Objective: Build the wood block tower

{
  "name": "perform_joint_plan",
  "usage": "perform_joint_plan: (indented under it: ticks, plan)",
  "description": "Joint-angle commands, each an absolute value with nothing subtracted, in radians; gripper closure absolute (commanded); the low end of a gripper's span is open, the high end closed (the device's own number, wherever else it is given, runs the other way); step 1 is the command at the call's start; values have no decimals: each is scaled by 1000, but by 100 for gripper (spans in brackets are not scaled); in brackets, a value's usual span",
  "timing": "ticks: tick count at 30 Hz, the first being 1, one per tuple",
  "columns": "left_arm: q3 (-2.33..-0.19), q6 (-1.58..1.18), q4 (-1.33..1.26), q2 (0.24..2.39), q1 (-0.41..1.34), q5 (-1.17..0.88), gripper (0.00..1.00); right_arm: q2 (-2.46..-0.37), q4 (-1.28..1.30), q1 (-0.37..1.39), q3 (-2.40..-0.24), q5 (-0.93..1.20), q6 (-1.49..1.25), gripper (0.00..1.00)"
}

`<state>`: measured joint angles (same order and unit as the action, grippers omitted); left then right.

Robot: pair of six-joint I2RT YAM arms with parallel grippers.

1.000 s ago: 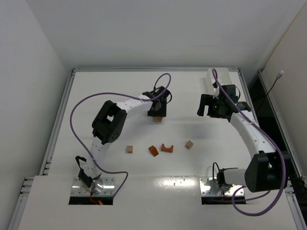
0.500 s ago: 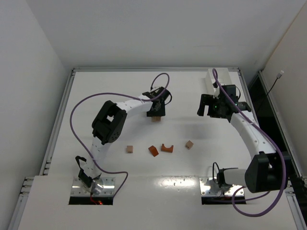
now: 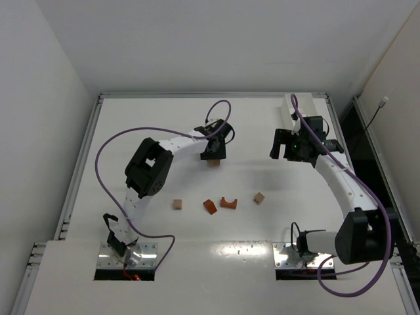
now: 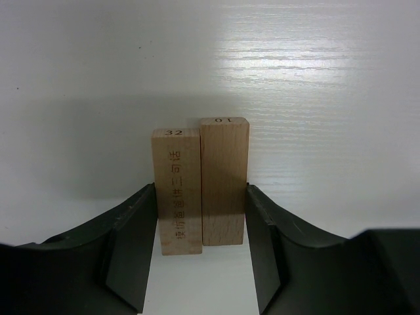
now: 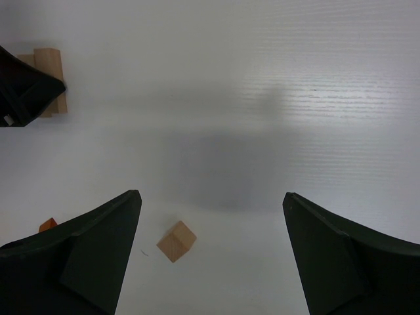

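The second tan cube (image 3: pixel 259 197) (image 5: pixel 176 241) sits at an angle to my right gripper's open fingers, so next that gripper will turn while moving back and down onto the cube.
Two pale tan bars (image 4: pixel 200 187) stand side by side between my left gripper's (image 4: pixel 201 197) fingers, which press on their outer sides. In the top view that gripper (image 3: pixel 214 153) is at the table's middle back, with the bars (image 3: pixel 214 163) peeking out under it. My right gripper (image 3: pixel 281 152) is open and empty, held above the table to the right. Loose pieces lie nearer the front: a tan cube (image 3: pixel 176 205), an orange wedge (image 3: pixel 209 207), an orange arch (image 3: pixel 228 203) and a second tan cube (image 3: pixel 260 197). The second cube also shows in the right wrist view (image 5: pixel 176 241).
A white rectangular tray (image 3: pixel 293 110) stands at the back right, just behind the right wrist. The table has raised edges at the back and both sides. The right wrist view shows the left gripper (image 5: pixel 23 88) and the bars (image 5: pixel 51 69) at its upper left.
My left gripper has shifted very slightly to the left with the bars. The right arm and the loose pieces have not moved.
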<state>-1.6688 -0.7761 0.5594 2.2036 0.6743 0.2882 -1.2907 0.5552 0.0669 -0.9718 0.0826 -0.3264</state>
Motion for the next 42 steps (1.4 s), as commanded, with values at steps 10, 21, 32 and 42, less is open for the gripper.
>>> perform_joint_plan:
  ticks: [10, 21, 32, 42]
  plan:
    - [-1608, -761, 595, 2215, 663, 276, 5, -1275, 537, 61, -980, 91, -342, 14]
    - [-1618, -627, 561, 2080, 681, 353, 0, -1247, 528, 72, -953, 61, -312, 12]
    - [-1618, -433, 506, 1752, 712, 402, 0, -1074, 486, 141, -802, 17, -51, 6]
    - [-1504, -417, 569, 1539, 520, 488, 0, -1084, 650, 282, -880, 147, 230, 21]
